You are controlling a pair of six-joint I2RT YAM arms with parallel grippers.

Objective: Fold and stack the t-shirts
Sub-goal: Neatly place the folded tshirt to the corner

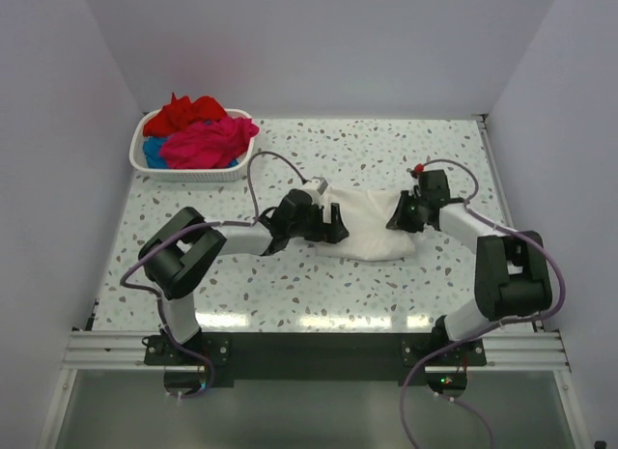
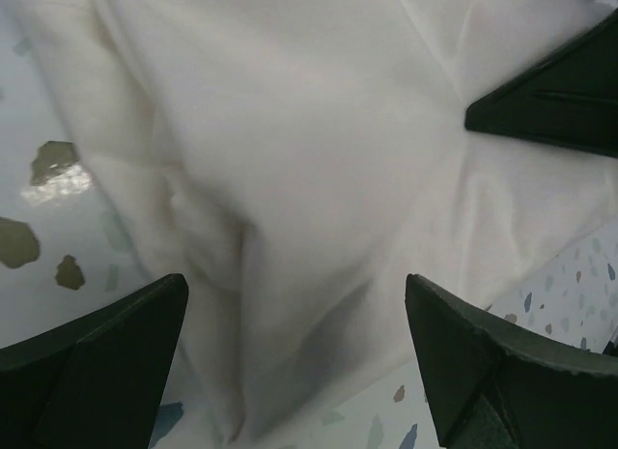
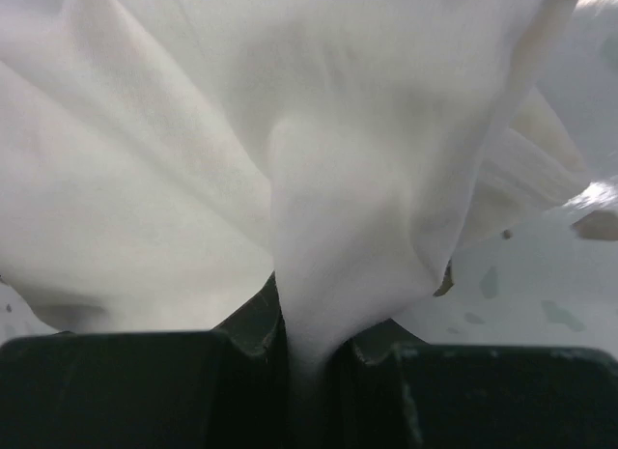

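My right gripper should next carry its fold of the t-shirt outward, toward the right in the top view, and let go of it on the far table corner (image 1: 452, 145), which is bare.
A white t-shirt (image 1: 368, 224) lies folded into a small rectangle in the middle of the speckled table; its print does not show. My left gripper (image 1: 331, 224) is open at the shirt's left edge, its black fingers (image 2: 106, 357) spread wide over the white cloth (image 2: 319, 179). My right gripper (image 1: 399, 218) is shut on a fold of the white t-shirt (image 3: 348, 179) at its right edge, the cloth pinched between the jaws. Red (image 1: 188, 113), magenta-pink (image 1: 208, 142) and blue (image 1: 153, 152) t-shirts lie heaped in the basket.
A white slatted basket (image 1: 189, 171) stands at the back left of the table (image 1: 328, 285). White walls close in the back and both sides. The arm bases sit on a metal rail (image 1: 309, 350) at the near edge.
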